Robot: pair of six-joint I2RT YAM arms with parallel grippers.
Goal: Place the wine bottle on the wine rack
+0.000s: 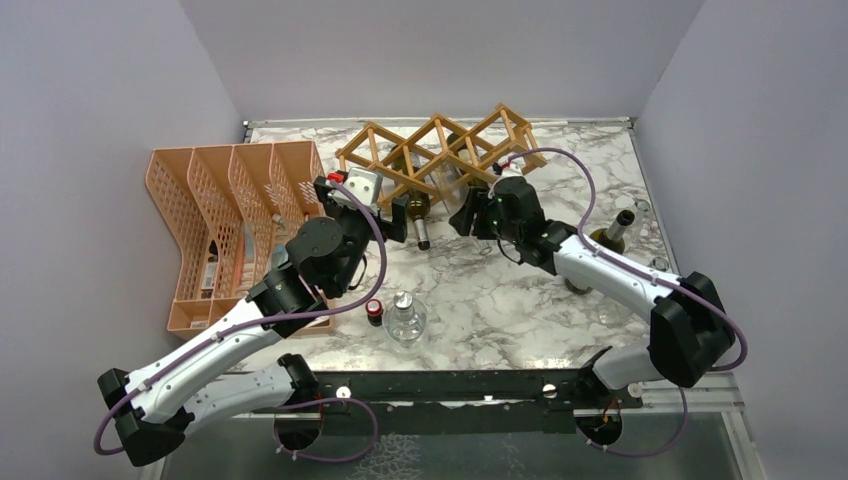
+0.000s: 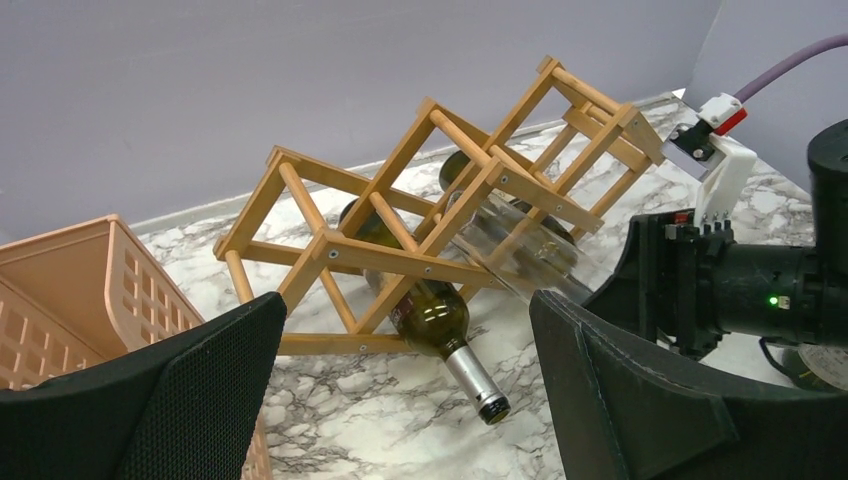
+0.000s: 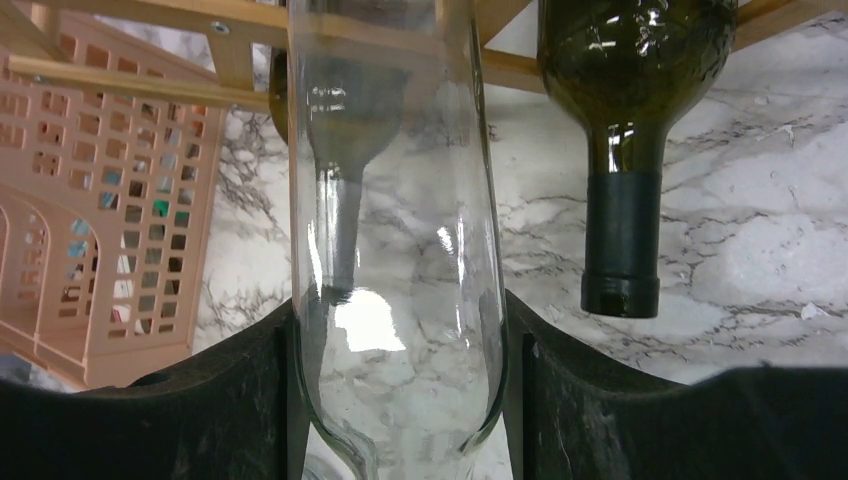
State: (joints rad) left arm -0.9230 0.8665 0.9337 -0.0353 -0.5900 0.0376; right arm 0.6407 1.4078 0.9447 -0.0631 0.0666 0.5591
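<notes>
I will next use my right gripper to push the clear bottle, which still juts out, outward into the rack cell between the dark bottles and release it.
The wooden lattice wine rack (image 1: 440, 150) stands at the back of the table and also shows in the left wrist view (image 2: 440, 205). My right gripper (image 3: 395, 390) is shut on a clear glass wine bottle (image 3: 395, 250), whose far end is inside a cell of the rack, behind the front slats (image 2: 520, 250). A dark green bottle with a silver neck (image 2: 440, 320) lies in a lower cell, neck pointing out. Another dark bottle with a black capsule (image 3: 625, 150) lies in the rack beside the clear one. My left gripper (image 2: 400, 400) is open and empty, just in front of the rack (image 1: 400, 215).
An orange mesh file organiser (image 1: 235, 225) stands left of the rack. A clear bottle (image 1: 405, 318) and a small red-capped bottle (image 1: 375, 310) stand near the front. A dark bottle (image 1: 610, 238) stands at the right, behind the right arm.
</notes>
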